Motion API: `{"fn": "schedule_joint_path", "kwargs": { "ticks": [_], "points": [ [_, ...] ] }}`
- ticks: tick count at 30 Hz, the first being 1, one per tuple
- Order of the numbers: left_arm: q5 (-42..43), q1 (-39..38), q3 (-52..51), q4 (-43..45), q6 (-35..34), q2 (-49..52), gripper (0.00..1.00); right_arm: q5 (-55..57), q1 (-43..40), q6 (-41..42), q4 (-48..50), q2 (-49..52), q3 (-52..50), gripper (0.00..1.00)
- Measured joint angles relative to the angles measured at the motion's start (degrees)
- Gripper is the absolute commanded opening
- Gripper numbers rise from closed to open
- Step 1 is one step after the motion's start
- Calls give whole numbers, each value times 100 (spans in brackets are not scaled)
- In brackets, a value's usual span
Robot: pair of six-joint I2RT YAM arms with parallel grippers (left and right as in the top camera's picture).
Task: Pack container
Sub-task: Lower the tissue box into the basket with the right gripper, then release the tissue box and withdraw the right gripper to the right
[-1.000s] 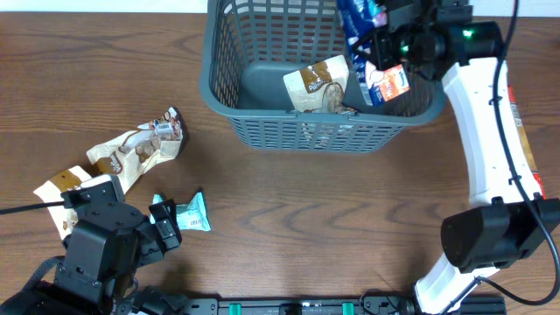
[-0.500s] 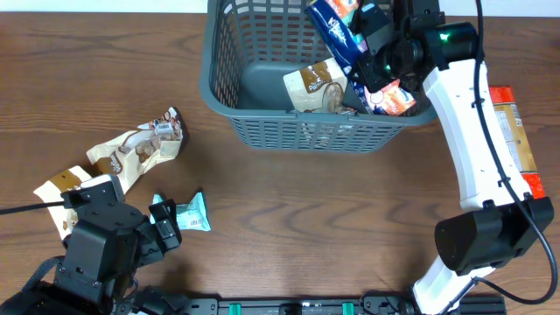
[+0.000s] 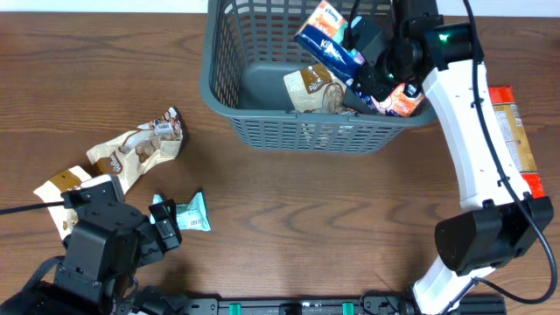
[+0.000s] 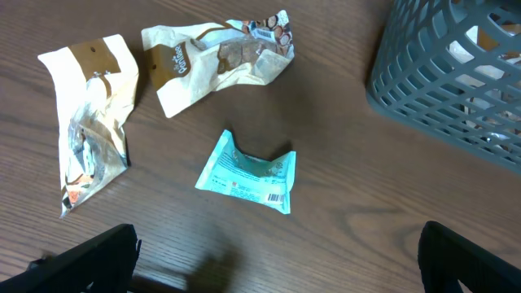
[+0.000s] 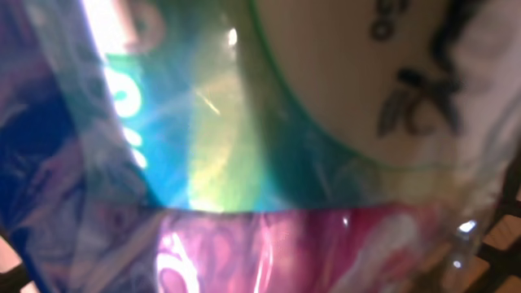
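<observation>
I need to lower the tilted long packet between the container's slotted sides first, and then open my right gripper.
The grey-blue slotted container (image 3: 229, 92) stands at the top centre; its corner shows in the left wrist view (image 4: 440, 73). A brown-and-white packet (image 3: 315, 86) lies inside it. My right gripper (image 3: 374, 54) is shut on a long blue, white and orange packet (image 3: 325, 39) and holds it tilted over the container's right half. That packet fills the right wrist view (image 5: 244, 122) and hides the fingers. My left gripper (image 4: 277, 273) is open and empty, well above the table just short of a teal packet (image 4: 248, 171).
Two cream-and-brown packets (image 4: 216, 61) (image 4: 89, 122) lie on the table left of the teal one. An orange-red packet (image 3: 512, 140) lies at the right edge beside the right arm. The right arm reaches up along the right side.
My right gripper has moved left over the container with the packet, which has swung so its blue end points left. The left arm has not moved.
</observation>
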Motion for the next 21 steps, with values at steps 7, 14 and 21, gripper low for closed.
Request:
{"fn": "schedule_joint_path", "kwargs": {
  "ticks": [7,14,21],
  "points": [
    [0,0,0,-2,-2,0,99,-26,13,-219,157,-7,-382,1],
    [0,0,0,-2,0,0,99,-52,22,-254,243,-2,-481,86],
    [0,0,0,0,0,0,99,-48,22,-291,354,4,-542,99]
  ]
}}
